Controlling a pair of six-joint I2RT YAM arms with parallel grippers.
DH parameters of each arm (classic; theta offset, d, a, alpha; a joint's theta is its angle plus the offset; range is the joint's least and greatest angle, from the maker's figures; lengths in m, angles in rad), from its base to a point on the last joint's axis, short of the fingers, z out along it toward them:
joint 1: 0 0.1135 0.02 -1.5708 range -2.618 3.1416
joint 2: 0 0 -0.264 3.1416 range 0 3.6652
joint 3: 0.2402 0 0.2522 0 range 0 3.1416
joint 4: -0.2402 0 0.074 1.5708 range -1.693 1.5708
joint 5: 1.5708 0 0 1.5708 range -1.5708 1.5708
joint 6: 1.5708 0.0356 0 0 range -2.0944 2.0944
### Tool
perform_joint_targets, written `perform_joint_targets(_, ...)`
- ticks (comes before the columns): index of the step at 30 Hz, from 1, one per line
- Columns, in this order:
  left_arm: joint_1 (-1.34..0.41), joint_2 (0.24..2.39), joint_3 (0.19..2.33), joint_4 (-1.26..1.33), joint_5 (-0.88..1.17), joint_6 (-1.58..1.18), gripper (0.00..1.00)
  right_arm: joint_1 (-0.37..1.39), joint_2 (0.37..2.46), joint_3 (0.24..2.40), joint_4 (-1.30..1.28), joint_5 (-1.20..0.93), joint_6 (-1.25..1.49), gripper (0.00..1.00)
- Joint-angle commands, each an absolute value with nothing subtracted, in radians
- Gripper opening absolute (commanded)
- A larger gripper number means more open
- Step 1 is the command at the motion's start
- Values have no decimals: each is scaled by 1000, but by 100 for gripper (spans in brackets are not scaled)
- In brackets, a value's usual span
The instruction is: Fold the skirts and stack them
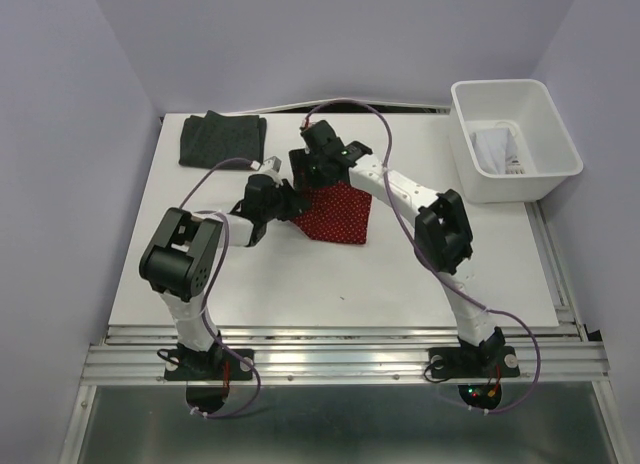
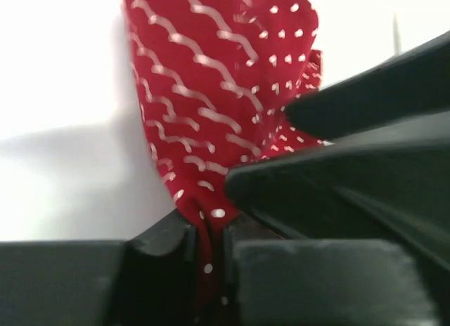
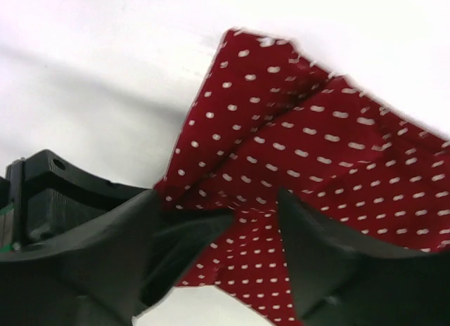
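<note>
The charcoal skirt (image 1: 222, 139) lies outward and to the left of my left gripper in the top view, so that gripper will lift outward and then lower the red skirt (image 1: 338, 214) onto it.
The red skirt (image 1: 338, 214) with tiny white dots lies partly folded at the middle of the table. My left gripper (image 1: 293, 202) is at its left edge. In the left wrist view the left gripper (image 2: 209, 231) is shut on a pinched fold of the red skirt (image 2: 218, 80). My right gripper (image 1: 306, 174) hovers just behind it, over the skirt's back left corner. In the right wrist view the right gripper (image 3: 253, 227) is open, its jaws apart above the red skirt (image 3: 316, 143). The dark charcoal skirt (image 1: 222, 139) lies folded at the back left. The white skirt (image 1: 493, 149) sits in the bin.
A white rectangular plastic bin (image 1: 540, 169) stands at the back right of the table. The right arm's elbow (image 1: 443, 231) reaches across the table's right half. Purple walls close in the back and both sides.
</note>
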State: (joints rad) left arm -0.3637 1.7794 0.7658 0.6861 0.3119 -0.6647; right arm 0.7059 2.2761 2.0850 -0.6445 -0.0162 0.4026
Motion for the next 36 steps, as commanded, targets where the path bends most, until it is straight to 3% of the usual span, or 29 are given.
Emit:
perform_joint_targets(1, -350, 1789, 911, 628, 226, -468, 10, 660, 2237, 2184, -607, 32, 321, 80)
perform_joint_targets(2, -339, 1798, 932, 620, 225, -436, 6, 643, 2232, 2197, -606, 52, 308, 90)
perform_joint_targets(4, -336, 1810, 1012, 563, 192, -375, 0, 603, 2220, 2221, -603, 64, 273, 100)
perform_joint_targets(12, -229, 1951, 1366, 424, 193, -187, 0, 375, 2102, 2154, -591, 40, 238, 100)
perform_joint_targets(18, -153, 2037, 1560, 351, 204, -149, 0, 364, 2019, 1977, -528, 18, 230, 100)
perform_joint_targets(36, -74, 2079, 1873, 199, 417, 97, 0, 364, 2028, 1968, -531, -26, 239, 100)
